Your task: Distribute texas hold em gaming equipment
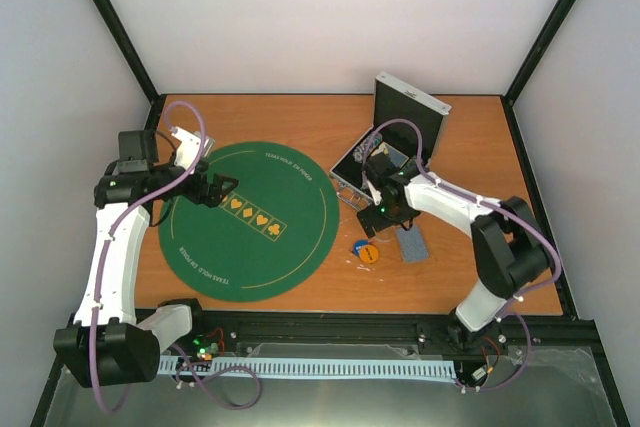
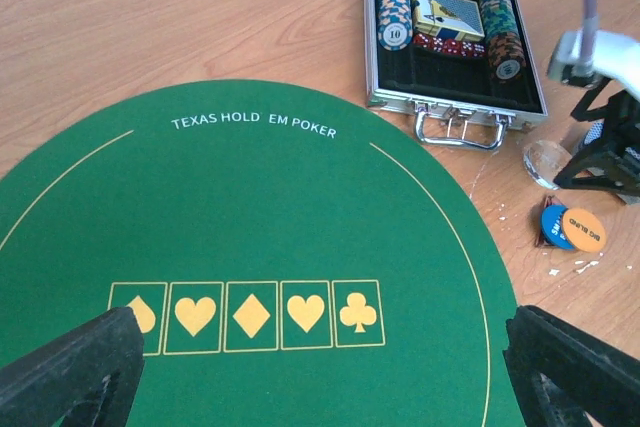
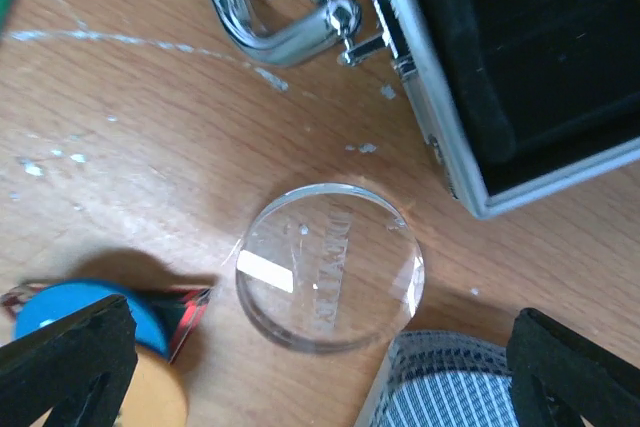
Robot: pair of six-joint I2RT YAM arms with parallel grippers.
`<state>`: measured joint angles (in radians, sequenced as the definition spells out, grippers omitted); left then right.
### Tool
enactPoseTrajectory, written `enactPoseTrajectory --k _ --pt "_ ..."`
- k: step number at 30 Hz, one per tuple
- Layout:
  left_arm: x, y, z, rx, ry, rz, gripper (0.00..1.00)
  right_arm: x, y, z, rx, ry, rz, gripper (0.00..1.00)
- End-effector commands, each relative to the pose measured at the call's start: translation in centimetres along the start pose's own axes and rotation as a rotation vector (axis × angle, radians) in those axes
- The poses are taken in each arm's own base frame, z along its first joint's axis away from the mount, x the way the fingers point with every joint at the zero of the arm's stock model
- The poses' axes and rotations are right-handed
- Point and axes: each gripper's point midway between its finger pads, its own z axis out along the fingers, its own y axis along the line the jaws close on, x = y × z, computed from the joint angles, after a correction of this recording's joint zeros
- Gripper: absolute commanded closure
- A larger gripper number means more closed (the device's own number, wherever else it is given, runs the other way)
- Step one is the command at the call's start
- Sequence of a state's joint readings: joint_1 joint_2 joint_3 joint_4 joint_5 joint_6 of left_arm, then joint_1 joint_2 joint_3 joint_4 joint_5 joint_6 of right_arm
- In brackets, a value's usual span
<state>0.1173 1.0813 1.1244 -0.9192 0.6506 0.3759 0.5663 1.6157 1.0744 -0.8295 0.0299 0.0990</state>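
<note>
My right gripper should lower its open fingers around the round rim of the clear disc (image 3: 330, 267) below it and close, since they span wider than the disc.
A clear disc (image 3: 330, 267) lies flat on the wooden table, just in front of the silver case (image 3: 520, 67). My right gripper (image 3: 320, 377) is open and hovers over it, one finger on each side, holding nothing. A blue disc (image 3: 80, 307) and an orange disc (image 3: 150, 397) overlap to its left, with a dark red-edged wedge (image 3: 185, 312) under them. A grey-blue striped card deck (image 3: 450, 387) lies beside the clear disc. The case holds stacks of poker chips (image 2: 394, 7) and boxed cards (image 2: 447, 12). My left gripper (image 2: 320, 367) is open and empty over the green mat (image 2: 250, 207).
The open case (image 1: 385, 152) stands at the back right with its lid up and its metal handle (image 3: 270, 27) facing the discs. The round mat (image 1: 250, 217) covers the table's left-centre. The right arm (image 2: 600, 117) stands over the discs. White scuffs mark the wood.
</note>
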Motion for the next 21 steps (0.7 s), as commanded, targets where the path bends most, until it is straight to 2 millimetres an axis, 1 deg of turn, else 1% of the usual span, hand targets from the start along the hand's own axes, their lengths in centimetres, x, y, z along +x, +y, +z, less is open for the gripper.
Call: enactPoseTrajectory --k 1,3,5,8,12,15,21 --pt "-0.3 -0.6 -0.6 0.011 -0.021 -0.006 0.00 -0.2 -0.7 2.0 0.032 0.042 -0.007 0.00" --pt "-0.2 -0.5 -0.5 0.011 -0.019 -0.008 0.00 -0.9 0.1 2.4 -0.017 0.045 -0.006 0.02" --pt "0.0 -0.5 -0.4 0.011 -0.015 -0.012 0.00 -1.0 0.5 3.0 -0.037 0.055 -0.004 0.05" --pt "0.3 -0.3 -0.3 0.005 -0.007 -0.016 0.00 -0.4 -0.2 3.8 0.005 0.084 0.004 0.09" --pt "0.4 -0.3 -0.2 0.004 -0.004 -0.019 0.00 0.2 0.0 4.2 -0.020 0.105 0.005 0.16" --pt "0.6 -0.3 -0.1 0.004 0.000 -0.024 0.00 0.6 -0.3 4.2 -0.016 0.117 0.012 0.23" --pt "0.6 -0.2 0.0 0.003 0.000 -0.025 0.00 1.7 -0.6 5.1 -0.007 0.156 0.012 0.24"
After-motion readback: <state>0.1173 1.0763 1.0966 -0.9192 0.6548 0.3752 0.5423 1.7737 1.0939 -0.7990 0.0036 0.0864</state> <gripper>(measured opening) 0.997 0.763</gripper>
